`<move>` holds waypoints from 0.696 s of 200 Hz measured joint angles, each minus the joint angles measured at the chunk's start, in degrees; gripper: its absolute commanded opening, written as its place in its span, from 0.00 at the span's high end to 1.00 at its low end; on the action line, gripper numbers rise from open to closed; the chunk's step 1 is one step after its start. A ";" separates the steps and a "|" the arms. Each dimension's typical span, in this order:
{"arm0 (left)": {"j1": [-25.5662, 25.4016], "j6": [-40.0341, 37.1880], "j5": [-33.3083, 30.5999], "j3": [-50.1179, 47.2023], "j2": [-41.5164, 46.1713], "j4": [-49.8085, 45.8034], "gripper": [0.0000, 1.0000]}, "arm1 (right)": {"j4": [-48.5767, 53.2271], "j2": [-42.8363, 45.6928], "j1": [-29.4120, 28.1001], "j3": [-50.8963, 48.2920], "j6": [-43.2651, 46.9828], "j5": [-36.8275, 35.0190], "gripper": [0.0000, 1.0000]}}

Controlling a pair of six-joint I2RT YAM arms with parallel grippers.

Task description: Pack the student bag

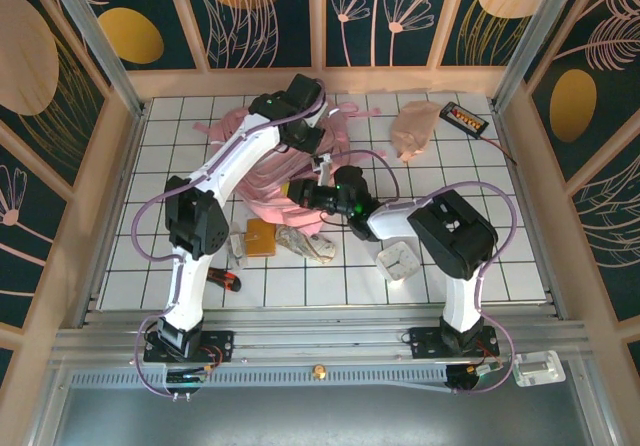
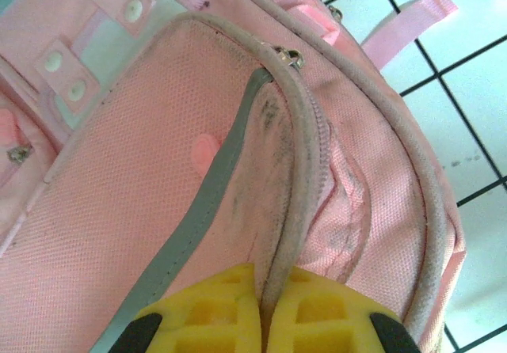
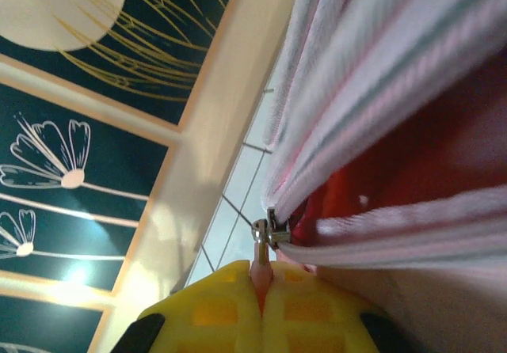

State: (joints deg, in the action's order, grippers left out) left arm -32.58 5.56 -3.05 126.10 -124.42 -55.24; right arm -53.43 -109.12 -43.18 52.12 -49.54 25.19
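I need to draw the zipper pull to the bag's edge by the orange-brown wallet, ahead of my right gripper's fingers, to widen the bag's red-lined gap, then release.
The student bag, a large pink backpack, lies on the tiled table left of centre, partly under both arms. In the left wrist view my left gripper is shut on a grey-edged piped seam of the bag, beside a grey reflective strip. From above, the left gripper sits on the bag's upper right. My right gripper is shut on the pink zipper pull hanging from a metal slider. Behind the slider the zip gapes and shows a red lining. The right gripper is over the bag's front middle part.
A pale pink pouch and a black device with an orange label lie at the back right. An orange-brown wallet, a clear wrapped item and a white object lie near the front. Wooden walls enclose the table.
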 measured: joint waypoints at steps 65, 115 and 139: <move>0.04 3.37 -0.59 25.24 -10.36 -11.67 1.00 | -6.67 -8.00 -6.21 7.19 0.35 -9.18 1.00; 0.17 3.58 -1.31 26.91 -11.58 -14.80 1.00 | -5.49 -14.45 -9.22 15.08 2.75 -13.94 1.00; 0.92 3.72 -2.27 30.77 -13.03 -16.57 1.00 | -4.52 -18.45 -9.42 21.73 3.58 -15.41 1.00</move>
State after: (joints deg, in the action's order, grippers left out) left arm -31.66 9.28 -5.32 156.88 -137.45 -71.81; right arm -57.95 -127.57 -52.60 73.84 -45.95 9.78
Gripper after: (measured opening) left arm 0.045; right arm 0.048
